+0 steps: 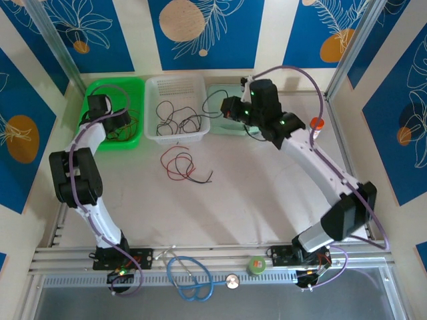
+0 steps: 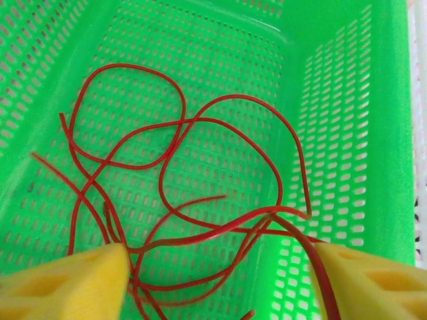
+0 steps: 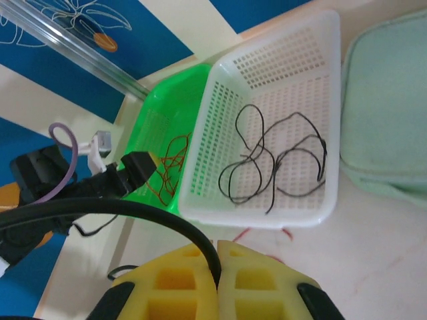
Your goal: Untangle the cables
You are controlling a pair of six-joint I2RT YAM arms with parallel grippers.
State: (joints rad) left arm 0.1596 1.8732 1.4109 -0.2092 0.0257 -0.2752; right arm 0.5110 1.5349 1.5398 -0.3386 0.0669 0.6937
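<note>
I should move the black cable over the white basket and lower it there before my right gripper lets go of it.
Several red cables (image 2: 200, 120) lie looped in the green basket (image 2: 347, 100), at the back left in the top view (image 1: 100, 90). My left gripper (image 2: 220, 252) hangs open just above them; one red strand runs along its right finger (image 2: 360, 280). My right gripper (image 3: 218, 250) is shut on a black cable (image 3: 133, 210) that arcs off to the left. In the top view it (image 1: 231, 110) hovers right of the white basket (image 1: 155, 83), which holds loose black cables (image 1: 177, 120). A red and black cable tangle (image 1: 179, 165) lies on the table in front of the baskets.
A pale green pad (image 3: 387, 113) sits right of the white basket. A light-blue stethoscope (image 1: 190, 280) and a green roll (image 1: 256, 266) lie at the near edge. An orange-capped object (image 1: 317, 124) stands at the right. Metal frame posts flank the table.
</note>
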